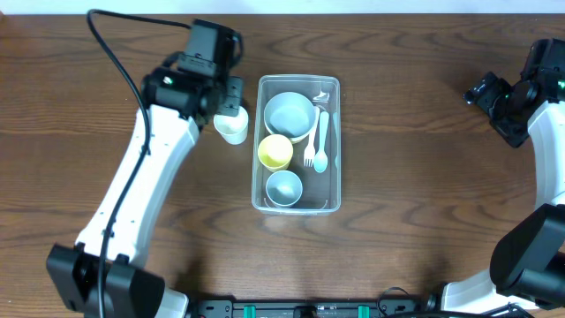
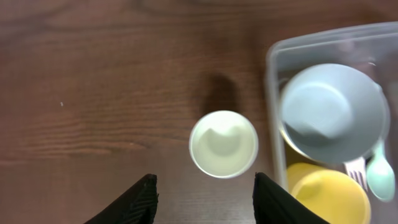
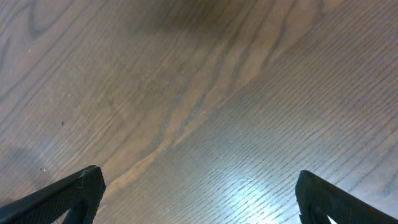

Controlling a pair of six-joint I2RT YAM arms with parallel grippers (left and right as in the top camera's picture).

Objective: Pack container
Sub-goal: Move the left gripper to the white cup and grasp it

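The white cup's rim gets my left gripper lowered onto it next, at the side away from the container, since bare wood leaves room for the gripper's outer finger.
The clear rectangular container stands mid-table; its corner shows in the left wrist view. It holds a grey-blue bowl, a yellow cup, a small blue cup, a white fork and a light blue spoon. A white cup stands upright on the table just left of the container, seen from above in the left wrist view. My left gripper is open and empty above it. My right gripper is open and empty over bare wood at the far right.
The dark wooden table spreads around the container. The left arm stretches from the front left up to the white cup. The right arm stands at the right edge.
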